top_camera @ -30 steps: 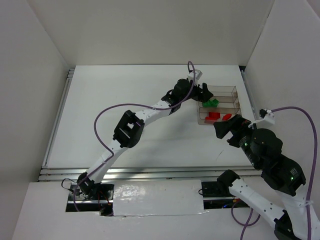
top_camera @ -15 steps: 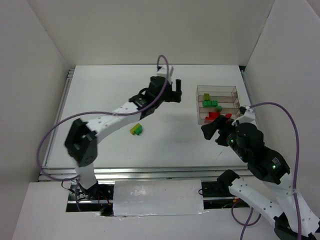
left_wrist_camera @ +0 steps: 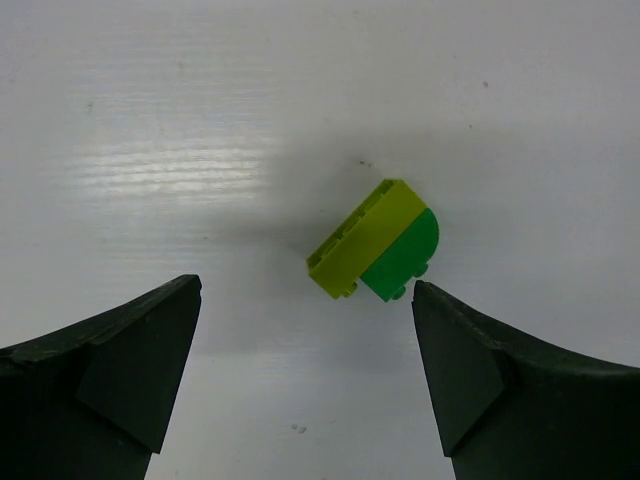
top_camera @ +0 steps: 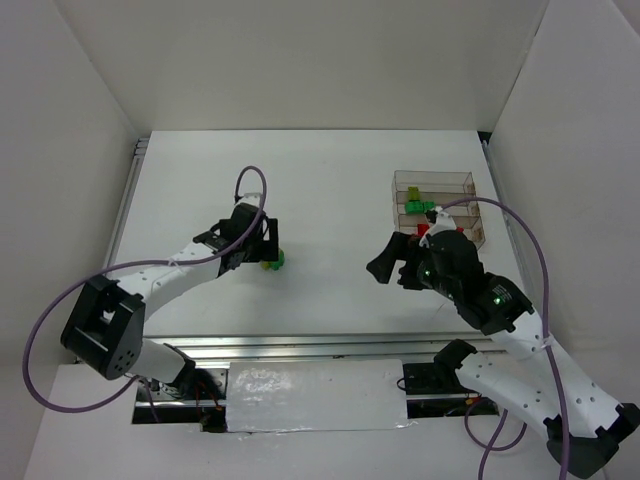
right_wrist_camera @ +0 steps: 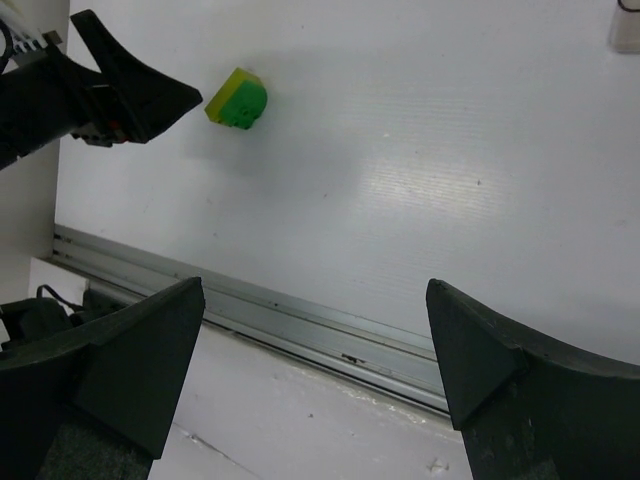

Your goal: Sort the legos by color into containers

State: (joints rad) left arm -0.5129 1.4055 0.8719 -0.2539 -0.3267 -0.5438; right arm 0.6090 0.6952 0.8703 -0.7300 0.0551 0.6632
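Note:
Next, my left gripper shifts toward the green side and lowers around both legos, since the pair (top_camera: pixel 272 263) lies nearer the finger by the green lego (left_wrist_camera: pixel 405 258).
A yellow-green lego (left_wrist_camera: pixel 360 240) and a green lego (left_wrist_camera: pixel 405 258) lie joined on the white table, also seen as a pair (top_camera: pixel 272 263) (right_wrist_camera: pixel 237 100). My left gripper (left_wrist_camera: pixel 306 288) (top_camera: pixel 266 243) hovers open just short of them, with nothing between its fingers. The clear divided container (top_camera: pixel 470 184) stands at the right. It holds a yellow-green brick (top_camera: pixel 415 192), green bricks (top_camera: pixel 421 207) and a red brick (top_camera: pixel 420 229); the right arm partly covers its near end. My right gripper (top_camera: pixel 385 256) (right_wrist_camera: pixel 315 288) hangs open and empty, left of the container, above the table's near part.
A metal rail (right_wrist_camera: pixel 300 322) runs along the table's near edge, under the right gripper. White walls close in the table on the left, back and right. The left gripper's black fingers (right_wrist_camera: pixel 130 85) show at the top left of the right wrist view.
The left arm swung from the container back left and down to the loose pair, and its jaws opened wider. The right arm moved left, away from the container.

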